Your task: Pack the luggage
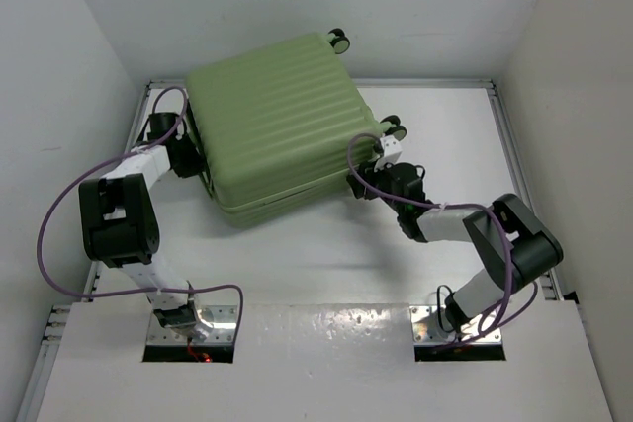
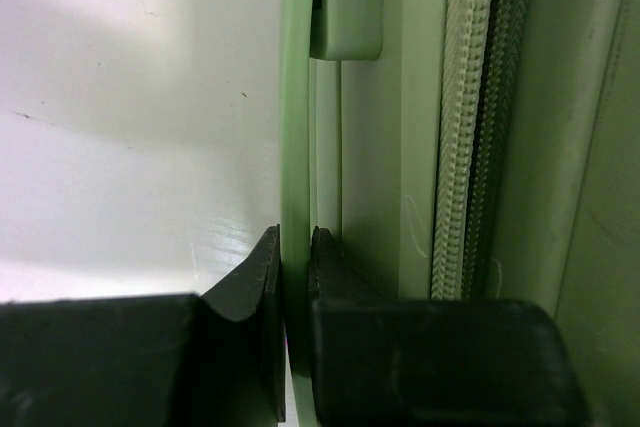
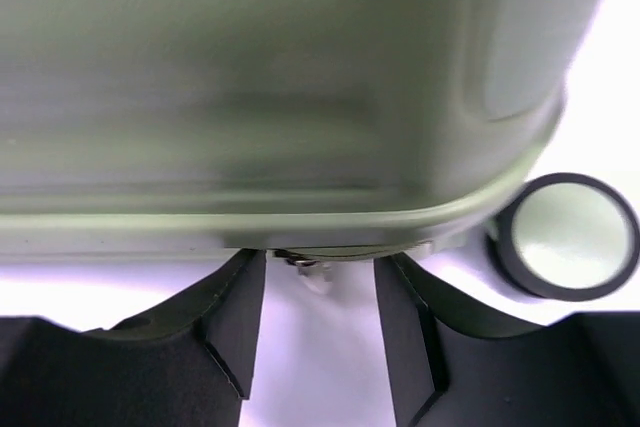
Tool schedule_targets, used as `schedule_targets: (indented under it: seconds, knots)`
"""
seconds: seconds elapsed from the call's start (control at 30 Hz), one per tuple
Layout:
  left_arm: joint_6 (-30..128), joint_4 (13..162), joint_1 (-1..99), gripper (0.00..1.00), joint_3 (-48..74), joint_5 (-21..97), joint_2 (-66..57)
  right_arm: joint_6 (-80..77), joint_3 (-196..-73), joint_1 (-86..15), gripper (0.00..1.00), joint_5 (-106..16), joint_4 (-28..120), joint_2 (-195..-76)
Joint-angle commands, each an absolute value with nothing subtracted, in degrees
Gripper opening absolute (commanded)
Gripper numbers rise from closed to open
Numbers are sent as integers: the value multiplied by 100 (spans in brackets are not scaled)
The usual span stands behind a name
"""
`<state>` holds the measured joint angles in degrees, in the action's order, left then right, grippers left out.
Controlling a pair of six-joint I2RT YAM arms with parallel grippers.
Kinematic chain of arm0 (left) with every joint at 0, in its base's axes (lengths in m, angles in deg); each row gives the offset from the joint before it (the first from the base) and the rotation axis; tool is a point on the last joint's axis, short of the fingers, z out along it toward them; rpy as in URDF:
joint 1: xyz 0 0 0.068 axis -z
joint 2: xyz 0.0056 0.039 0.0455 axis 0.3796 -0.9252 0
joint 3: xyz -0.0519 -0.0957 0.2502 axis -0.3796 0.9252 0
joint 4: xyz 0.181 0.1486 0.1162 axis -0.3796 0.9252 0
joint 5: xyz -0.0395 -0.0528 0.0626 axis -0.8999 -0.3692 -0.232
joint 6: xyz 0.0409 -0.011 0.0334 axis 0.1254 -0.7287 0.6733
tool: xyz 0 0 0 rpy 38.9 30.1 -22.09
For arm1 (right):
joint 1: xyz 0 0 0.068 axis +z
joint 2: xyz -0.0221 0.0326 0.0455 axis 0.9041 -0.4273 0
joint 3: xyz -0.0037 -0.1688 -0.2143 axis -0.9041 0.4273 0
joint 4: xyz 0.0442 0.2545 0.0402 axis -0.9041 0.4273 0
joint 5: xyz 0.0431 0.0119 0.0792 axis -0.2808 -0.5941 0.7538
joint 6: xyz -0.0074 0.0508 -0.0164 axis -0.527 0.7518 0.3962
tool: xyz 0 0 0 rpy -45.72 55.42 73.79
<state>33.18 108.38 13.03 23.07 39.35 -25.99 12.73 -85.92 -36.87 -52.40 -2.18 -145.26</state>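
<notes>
The right gripper shifts slightly toward the wheel next and closes on the zipper pull [image 3: 306, 269].
The luggage [image 1: 282, 126] is a light-green ribbed hard-shell suitcase lying flat and closed at the back middle of the table. Two of its black wheels [image 1: 339, 41] stick out at its far right side. My left gripper [image 1: 195, 160] is at its left side, shut [image 2: 295, 237] on a thin green handle strip [image 2: 297, 97] beside the zipper [image 2: 470, 147]. My right gripper [image 1: 364, 180] is at the near right corner, open [image 3: 320, 259] just under the shell's edge [image 3: 300, 227]. A small metal zipper pull [image 3: 306, 269] hangs between its fingers, and a wheel [image 3: 565, 237] shows to the right.
White walls enclose the table on the left, back and right. A metal rail [image 1: 519, 165] runs along the table's right edge. Purple cables [image 1: 59, 214] loop off both arms. Bare white tabletop [image 1: 316, 264] lies between the suitcase and the arm bases.
</notes>
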Motion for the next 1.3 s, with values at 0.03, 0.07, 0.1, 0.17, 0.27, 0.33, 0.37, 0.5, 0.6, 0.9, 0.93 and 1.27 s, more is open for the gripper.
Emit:
schedule_targets:
  seconds: [0.03, 0.07, 0.1, 0.17, 0.27, 0.33, 0.37, 0.5, 0.6, 0.9, 0.93, 1.27]
  knots:
    - [3216, 11383, 1589, 0, 2703, 3741, -2996, 1308, -8531, -3860, 48, -5459, -468, -14092]
    - [3216, 11383, 1589, 0, 2703, 3741, -2996, 1299, -8470, -3869, 47, -5398, -564, -14083]
    - [3269, 11383, 1589, 0, 2756, 3741, -2996, 1212, -8417, -3886, 44, -5371, -687, -14074]
    - [3269, 11383, 1589, 0, 2756, 3741, -2996, 1123, -8373, -3913, 41, -5144, -872, -14074]
    - [3269, 11383, 1641, 0, 2756, 3741, -2996, 1070, -8469, -3930, 31, -4756, -1092, -14162]
    - [3269, 11383, 1642, 0, 2704, 3794, -2996, 1000, -8496, -3930, 23, -4451, -1258, -14232]
    - [3269, 11383, 1642, 0, 2703, 3794, -2996, 982, -8548, -3939, 19, -4370, -1277, -14258]
    - [3322, 11383, 1695, 0, 2703, 3794, -2996, 859, -8654, -3921, 0, -4246, -1418, -14381]
    - [3322, 11383, 1695, 0, 2703, 3846, -2996, 728, -8645, -3974, 0, -4351, -1277, -14425]
    - [3550, 11567, 1221, 0, 2756, 3942, -2996, 1095, -8496, -4817, 0, -5211, -48, -14373]
    - [3550, 11567, 1124, 0, 2756, 4013, -2996, 1175, -8487, -5018, 0, -5256, 6, -14373]
    - [4499, 11954, 666, 0, -204, 3998, -4937, 2388, -9662, -6390, 0, -4792, 567, -15136]
